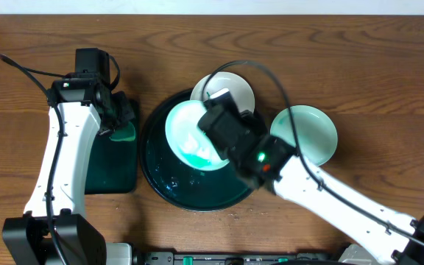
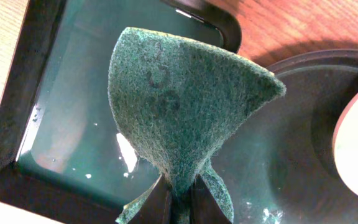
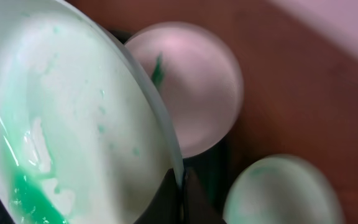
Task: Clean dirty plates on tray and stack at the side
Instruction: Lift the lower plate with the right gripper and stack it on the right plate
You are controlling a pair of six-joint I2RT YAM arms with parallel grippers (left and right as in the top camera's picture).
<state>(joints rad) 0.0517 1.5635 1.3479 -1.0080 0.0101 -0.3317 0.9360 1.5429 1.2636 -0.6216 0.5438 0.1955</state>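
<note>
The right gripper moves to the right in the overhead view next and lowers its plate onto the teal-tinted plate [image 3: 283,196], since that is clear of the tray.
The large round dark tray [image 1: 160,184] sits mid-table. My right gripper [image 3: 180,186] is shut on the rim of a white plate [image 1: 186,132] with a bright teal smear [image 3: 30,193], held tilted over the tray. A second white plate [image 1: 234,87] with a small green mark lies at the tray's far rim; it also shows in the right wrist view [image 3: 191,87]. A third teal-tinted plate [image 1: 311,132] lies on the table right of the tray. My left gripper [image 2: 179,193] is shut on a folded green sponge [image 2: 179,99], held over the rectangular tray.
A smaller rectangular dark tray [image 1: 109,173] holding greenish water stands left of the round tray; its rim shows in the left wrist view [image 2: 17,124]. Cables loop over the table behind both arms. Wooden tabletop all round.
</note>
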